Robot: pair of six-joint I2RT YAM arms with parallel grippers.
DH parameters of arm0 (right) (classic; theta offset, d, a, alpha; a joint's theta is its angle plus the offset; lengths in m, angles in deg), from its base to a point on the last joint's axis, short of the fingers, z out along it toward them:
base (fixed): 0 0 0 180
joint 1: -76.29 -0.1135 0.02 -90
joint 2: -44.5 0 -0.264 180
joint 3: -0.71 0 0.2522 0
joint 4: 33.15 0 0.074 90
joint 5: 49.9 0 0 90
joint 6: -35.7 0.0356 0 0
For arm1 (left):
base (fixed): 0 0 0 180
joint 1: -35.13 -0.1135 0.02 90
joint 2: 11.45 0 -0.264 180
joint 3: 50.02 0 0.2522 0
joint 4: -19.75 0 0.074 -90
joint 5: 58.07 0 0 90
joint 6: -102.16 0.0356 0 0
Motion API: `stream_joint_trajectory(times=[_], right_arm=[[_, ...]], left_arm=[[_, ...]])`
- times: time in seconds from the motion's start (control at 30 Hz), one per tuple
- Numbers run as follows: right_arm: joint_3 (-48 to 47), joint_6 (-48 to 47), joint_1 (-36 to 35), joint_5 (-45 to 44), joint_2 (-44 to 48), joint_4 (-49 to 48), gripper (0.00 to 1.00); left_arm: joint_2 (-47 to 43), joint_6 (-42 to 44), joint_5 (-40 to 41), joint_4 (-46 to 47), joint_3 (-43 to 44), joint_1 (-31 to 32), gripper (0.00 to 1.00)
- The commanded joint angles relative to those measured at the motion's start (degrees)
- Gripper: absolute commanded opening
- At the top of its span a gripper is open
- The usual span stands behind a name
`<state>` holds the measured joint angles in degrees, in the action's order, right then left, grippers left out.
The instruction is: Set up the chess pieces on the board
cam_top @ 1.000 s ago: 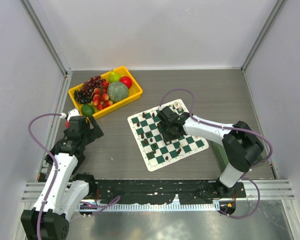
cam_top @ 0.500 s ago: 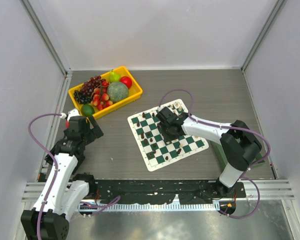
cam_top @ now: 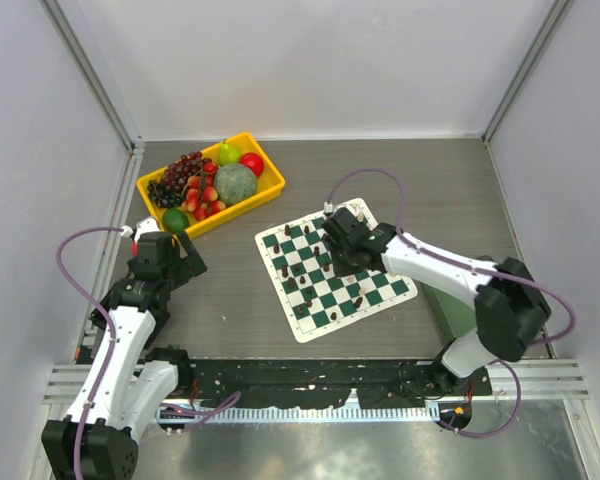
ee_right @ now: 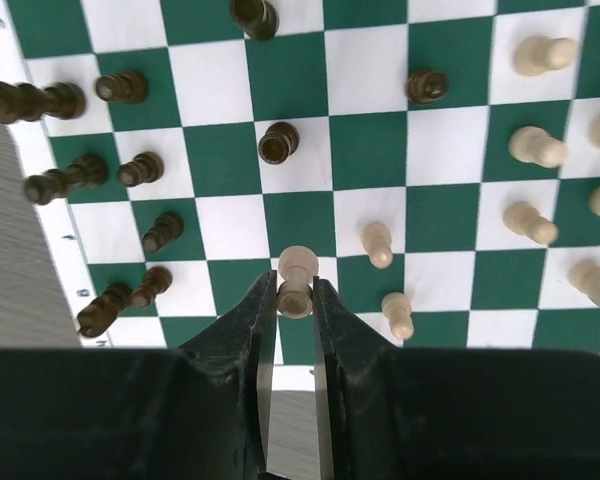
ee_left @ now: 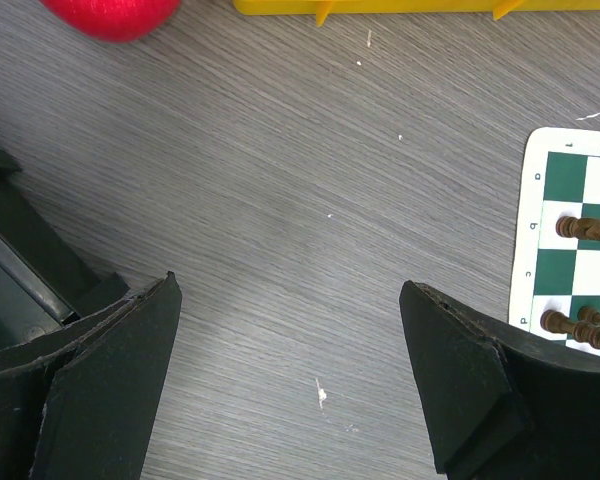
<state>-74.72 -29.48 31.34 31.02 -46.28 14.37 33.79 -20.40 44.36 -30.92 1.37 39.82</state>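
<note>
I will next move my right gripper to the right in the top view, then down to the board's green corner square (cam_top: 400, 288) (ee_right: 568, 330), which is still empty at the end of the cream row.
The green-and-white checkered board (cam_top: 298, 322) lies at the table's middle right, with dark and cream chess pieces on it. My right gripper (ee_right: 295, 296) is shut on a cream rook (ee_right: 296, 274) and holds it above the board, over its right part (cam_top: 346, 238) in the top view. Other cream pieces (ee_right: 529, 147) stand to the right and dark pieces (ee_right: 140, 168) to the left in the right wrist view. My left gripper (ee_left: 290, 375) is open and empty over bare table, left of the board's edge (ee_left: 532, 240); in the top view it (cam_top: 164, 252) is at the far left.
A yellow tray (cam_top: 271, 186) of toy fruit stands at the back left, with a green lime (cam_top: 175, 219) in it. A red fruit (ee_left: 110, 14) shows at the top of the left wrist view. A green object (cam_top: 450, 308) lies right of the board.
My right gripper has moved right and a little back over the board. The left arm has not moved.
</note>
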Motion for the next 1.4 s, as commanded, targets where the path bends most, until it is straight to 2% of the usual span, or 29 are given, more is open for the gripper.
stream_joint_trajectory(times=[0.0,0.17,0.3,0.43,0.57,0.83,1.37], right_arm=[[1.3,3.1,1.2,-4.8,10.1,2.9,0.17],[7.9,5.8,5.5,-7.3,18.3,5.2,0.18],[14.1,5.9,13.7,-5.3,23.8,4.7,0.18],[18.1,4.0,20.1,-3.2,25.7,4.1,0.18],[20.4,3.2,22.8,-2.1,25.3,2.6,0.18],[22.8,3.7,23.9,-1.4,23.5,-0.5,0.18],[21.9,2.4,24.3,-4.6,20.0,-2.8,0.17]], left_arm=[[-0.3,0.5,0.5,1.3,0.8,-0.3,0.99],[-0.1,0.2,-0.4,1.7,0.8,-0.3,0.99],[0.0,-0.1,-0.7,1.8,0.6,-0.3,0.99],[0.0,-0.4,-1.0,2.2,0.7,-0.2,0.99],[0.0,-0.4,-0.9,1.8,1.1,-0.3,0.99],[-0.2,-0.3,-0.8,1.8,1.0,-0.3,0.99],[-0.3,-0.3,-0.4,1.7,0.9,-0.3,0.99]])
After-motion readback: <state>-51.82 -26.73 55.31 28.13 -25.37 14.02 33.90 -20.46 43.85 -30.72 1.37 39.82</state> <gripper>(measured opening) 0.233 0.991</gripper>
